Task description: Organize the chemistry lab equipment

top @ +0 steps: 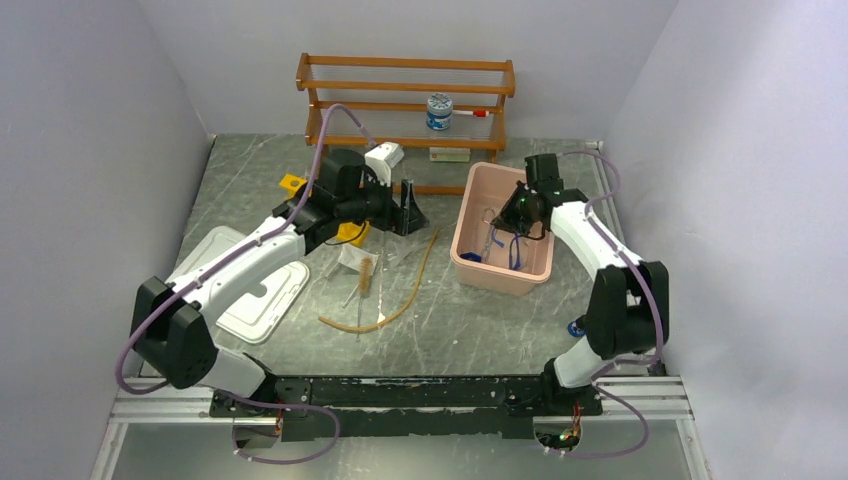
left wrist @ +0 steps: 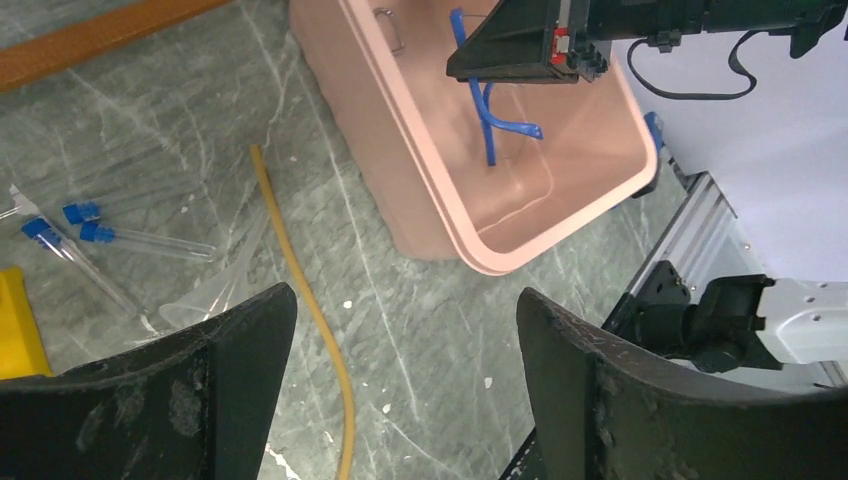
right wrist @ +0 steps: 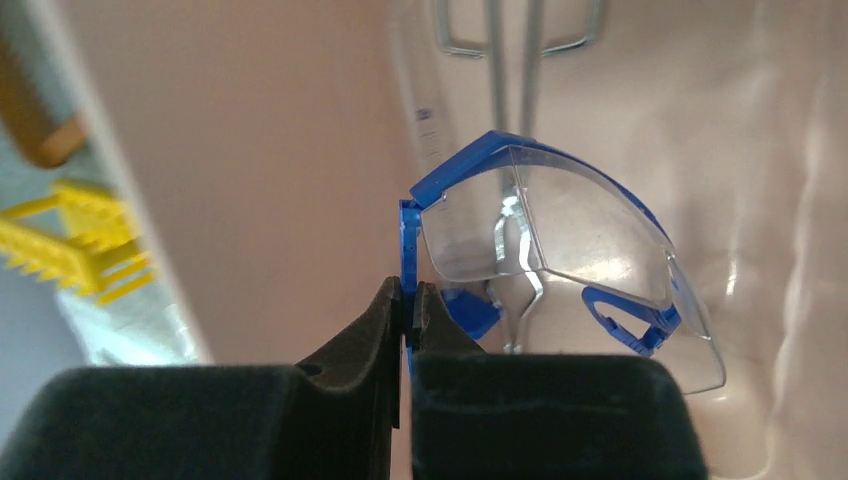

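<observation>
My right gripper is above where it needs to be and should go down deeper next, moving off the tongs toward the bare bottom of the bin beside them, because the glasses hang over the tongs (right wrist: 512, 60).
My right gripper (top: 507, 228) is inside the pink bin (top: 470, 262) and shut (right wrist: 410, 290) on the blue side arm of clear safety glasses (right wrist: 570, 230). Metal tongs (right wrist: 512, 60) lie on the bin floor beyond them. My left gripper (top: 410, 210) is open and empty (left wrist: 405, 300) above the table left of the bin (left wrist: 440, 200). The tan hose (top: 400, 300) curves below it (left wrist: 310, 310). Blue-capped tubes (left wrist: 100, 235) lie beside the yellow rack (left wrist: 20, 320), partly hidden by my left arm in the top view (top: 350, 235).
A wooden shelf (top: 405, 75) at the back holds a white-lidded jar (top: 439, 111). A white lid (top: 260, 300) lies at the left. A small brush (top: 366, 275) lies near the hose. Grey walls close in both sides.
</observation>
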### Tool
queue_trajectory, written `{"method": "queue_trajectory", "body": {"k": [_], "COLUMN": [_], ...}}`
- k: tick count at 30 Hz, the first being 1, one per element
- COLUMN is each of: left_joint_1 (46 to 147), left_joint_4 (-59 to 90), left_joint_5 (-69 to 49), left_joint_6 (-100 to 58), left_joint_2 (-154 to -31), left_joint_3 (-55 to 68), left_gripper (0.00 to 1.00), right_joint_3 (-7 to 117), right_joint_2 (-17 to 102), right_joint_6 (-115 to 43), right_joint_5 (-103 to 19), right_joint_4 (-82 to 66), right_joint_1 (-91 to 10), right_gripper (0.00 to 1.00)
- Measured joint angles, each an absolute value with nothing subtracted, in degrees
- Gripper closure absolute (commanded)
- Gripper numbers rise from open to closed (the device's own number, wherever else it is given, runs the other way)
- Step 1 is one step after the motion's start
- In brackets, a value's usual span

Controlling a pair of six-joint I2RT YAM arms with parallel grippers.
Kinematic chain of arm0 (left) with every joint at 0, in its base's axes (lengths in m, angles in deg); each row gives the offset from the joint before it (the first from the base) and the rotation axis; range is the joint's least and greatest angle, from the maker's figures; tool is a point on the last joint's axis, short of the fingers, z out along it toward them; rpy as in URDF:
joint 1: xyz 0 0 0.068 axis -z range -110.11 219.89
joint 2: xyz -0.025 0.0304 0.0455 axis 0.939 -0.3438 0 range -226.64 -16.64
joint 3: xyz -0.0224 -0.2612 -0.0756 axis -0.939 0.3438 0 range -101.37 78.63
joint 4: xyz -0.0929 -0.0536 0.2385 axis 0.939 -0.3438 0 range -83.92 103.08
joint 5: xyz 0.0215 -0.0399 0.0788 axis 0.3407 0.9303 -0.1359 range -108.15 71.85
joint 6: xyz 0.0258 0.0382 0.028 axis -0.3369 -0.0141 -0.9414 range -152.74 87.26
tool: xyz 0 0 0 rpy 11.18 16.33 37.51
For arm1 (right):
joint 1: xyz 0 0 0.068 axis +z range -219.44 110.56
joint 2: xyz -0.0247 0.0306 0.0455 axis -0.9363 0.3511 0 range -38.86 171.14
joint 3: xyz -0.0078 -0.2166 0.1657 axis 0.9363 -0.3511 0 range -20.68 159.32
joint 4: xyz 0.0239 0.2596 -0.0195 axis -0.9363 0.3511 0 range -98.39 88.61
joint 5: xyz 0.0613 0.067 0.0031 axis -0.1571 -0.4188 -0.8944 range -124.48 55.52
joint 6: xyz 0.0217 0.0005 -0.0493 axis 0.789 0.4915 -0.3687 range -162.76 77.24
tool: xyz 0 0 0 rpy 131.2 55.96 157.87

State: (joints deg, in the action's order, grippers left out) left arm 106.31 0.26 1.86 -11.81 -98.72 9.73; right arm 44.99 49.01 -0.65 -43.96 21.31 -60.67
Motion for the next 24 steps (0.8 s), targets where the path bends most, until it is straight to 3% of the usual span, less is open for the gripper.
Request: {"method": "queue_trajectory", "body": {"k": [8,16,24], "left_joint_1": [106.3,106.3,106.3], "left_joint_4": [-0.7,-1.1,-2.2], "left_joint_5": [1.1,0.3,-0.8], "left_joint_6": [-13.3,-13.5,-13.5], "left_joint_2": [-102.3,-103.5,-104.5], "left_joint_3": [6.8,6.1,5.2], "left_gripper": [0.17,0.17,0.18], "right_joint_3": [49.3,54.0,54.8], "right_joint_2": [59.4,65.4,68.6], "right_joint_6": [-6.2,-12.0,-14.8], "right_joint_5": [-32.6,-24.8,-19.3], "right_joint_4": [22.4,22.1,22.7], "right_joint_1": [-59.6,-59.4,-58.7], "right_gripper": [1.00,0.91,0.71]}}
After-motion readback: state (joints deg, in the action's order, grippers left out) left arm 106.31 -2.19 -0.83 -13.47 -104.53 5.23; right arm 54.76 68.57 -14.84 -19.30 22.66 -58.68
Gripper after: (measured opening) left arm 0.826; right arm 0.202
